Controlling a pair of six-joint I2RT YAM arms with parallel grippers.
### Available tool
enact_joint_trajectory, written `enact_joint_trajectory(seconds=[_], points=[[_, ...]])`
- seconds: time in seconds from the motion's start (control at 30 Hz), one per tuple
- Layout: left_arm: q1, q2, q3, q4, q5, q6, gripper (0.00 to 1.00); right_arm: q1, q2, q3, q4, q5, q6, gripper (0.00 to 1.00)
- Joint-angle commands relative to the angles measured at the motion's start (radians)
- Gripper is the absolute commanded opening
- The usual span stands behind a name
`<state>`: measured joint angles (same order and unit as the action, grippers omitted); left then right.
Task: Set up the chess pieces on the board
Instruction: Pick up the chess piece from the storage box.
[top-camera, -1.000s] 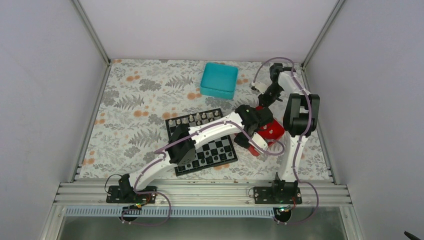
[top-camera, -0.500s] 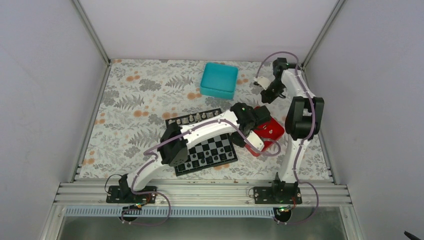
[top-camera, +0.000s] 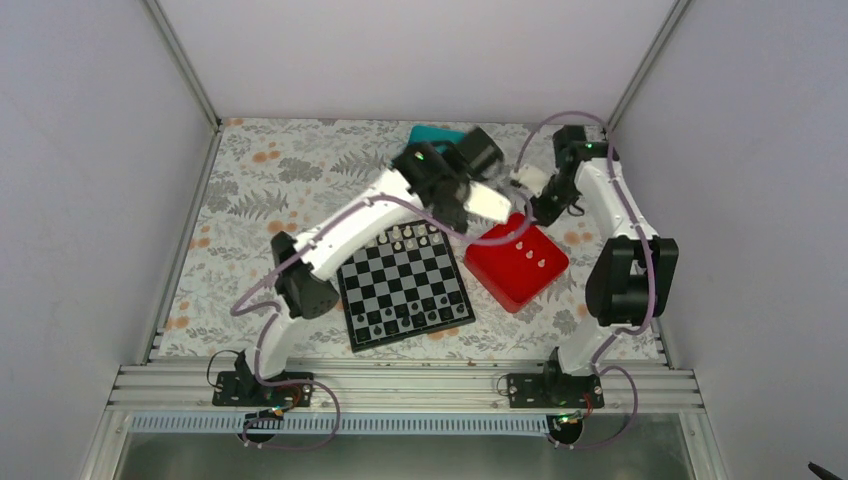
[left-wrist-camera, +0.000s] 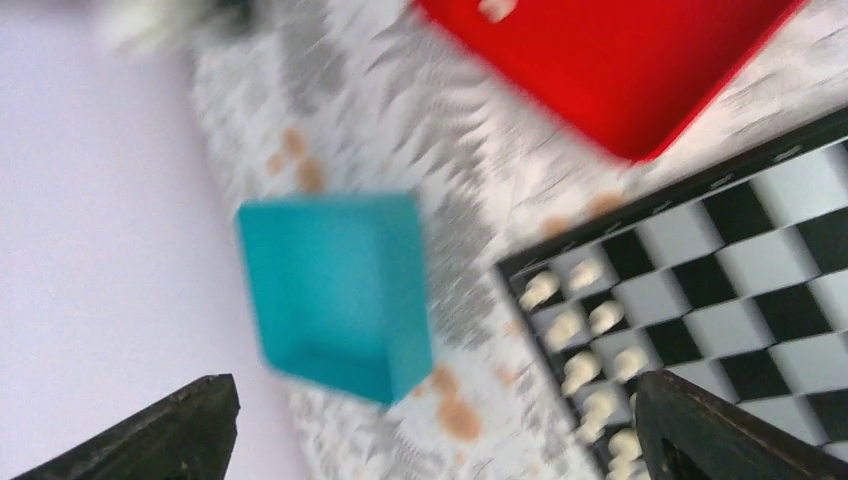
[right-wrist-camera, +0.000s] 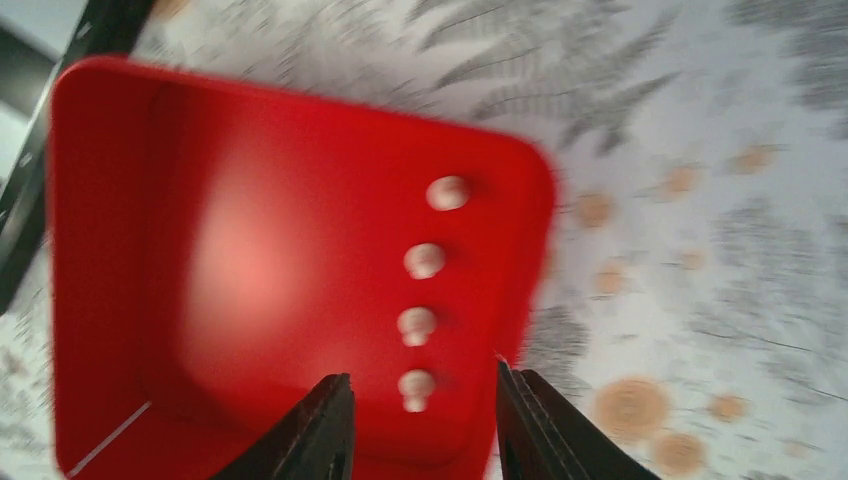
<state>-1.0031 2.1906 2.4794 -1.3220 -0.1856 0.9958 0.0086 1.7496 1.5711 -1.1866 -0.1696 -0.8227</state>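
Note:
I will next move my right gripper down to the left in the top view onto the tray's far-end piece (right-wrist-camera: 447, 193). The piece stands below my gripper, and its outer side is free of neighbours.
The board (top-camera: 405, 285) lies at mid-table, slightly turned. Cream chess pieces (top-camera: 400, 236) stand along its far edge, blurred in the left wrist view as chess pieces (left-wrist-camera: 585, 340) on the board (left-wrist-camera: 740, 260). Several more chess pieces (right-wrist-camera: 420, 290) stand in a line inside the red tray (right-wrist-camera: 250, 250). My right gripper (right-wrist-camera: 425, 420) hangs open above the tray's corner, the nearest piece (right-wrist-camera: 417, 385) showing between its fingers. My left gripper (left-wrist-camera: 440, 440) is raised at the back, wide open and holding nothing. In the top view my left gripper (top-camera: 497, 206) and right gripper (top-camera: 540, 205) are close together behind the red tray (top-camera: 505, 275).
A teal box (left-wrist-camera: 335, 290) sits near the back wall, half hidden under my left arm in the top view as the teal box (top-camera: 435, 133). Dark pieces (top-camera: 390, 322) stand on the board's near rows. Grey walls close in the floral table (top-camera: 260, 200) on three sides.
My left arm swung up and back from over the red tray toward the teal box, uncovering tray and board. My right gripper came forward to the tray's far side.

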Motion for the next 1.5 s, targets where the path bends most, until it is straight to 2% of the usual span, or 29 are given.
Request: enact_joint_trajectory(seconds=[0.0,0.1,0.17,0.23,0.33,0.43,0.67,0.83,1.37,1.47], points=[[0.153,-0.089,-0.013,0.039,-0.047,-0.042,1.0,0.064,-0.047,-0.147,0.01,0.004,-0.056,0.4],[0.276,-0.137,-0.038,0.073,-0.009,-0.08,1.0,0.083,-0.036,-0.185,0.051,-0.016,-0.045,0.39],[0.361,-0.185,-0.085,0.109,0.029,-0.108,1.0,0.097,-0.016,-0.188,0.072,-0.019,-0.03,0.34],[0.447,-0.256,-0.18,0.199,0.068,-0.134,1.0,0.11,0.008,-0.18,0.091,-0.016,-0.015,0.28],[0.56,-0.392,-0.393,0.365,0.075,-0.154,1.0,0.123,0.043,-0.17,0.139,0.014,0.016,0.28],[0.644,-0.467,-0.549,0.488,0.079,-0.186,1.0,0.131,0.083,-0.158,0.172,0.061,0.038,0.27],[0.79,-0.526,-0.738,0.626,0.107,-0.281,1.0,0.137,0.145,-0.138,0.23,0.104,0.069,0.27],[0.849,-0.53,-0.791,0.647,0.147,-0.314,1.0,0.137,0.168,-0.129,0.234,0.108,0.075,0.27],[0.883,-0.541,-0.862,0.685,0.19,-0.333,1.0,0.137,0.23,-0.149,0.264,0.096,0.084,0.27],[0.885,-0.542,-0.864,0.685,0.194,-0.336,1.0,0.137,0.237,-0.149,0.269,0.093,0.084,0.22]])
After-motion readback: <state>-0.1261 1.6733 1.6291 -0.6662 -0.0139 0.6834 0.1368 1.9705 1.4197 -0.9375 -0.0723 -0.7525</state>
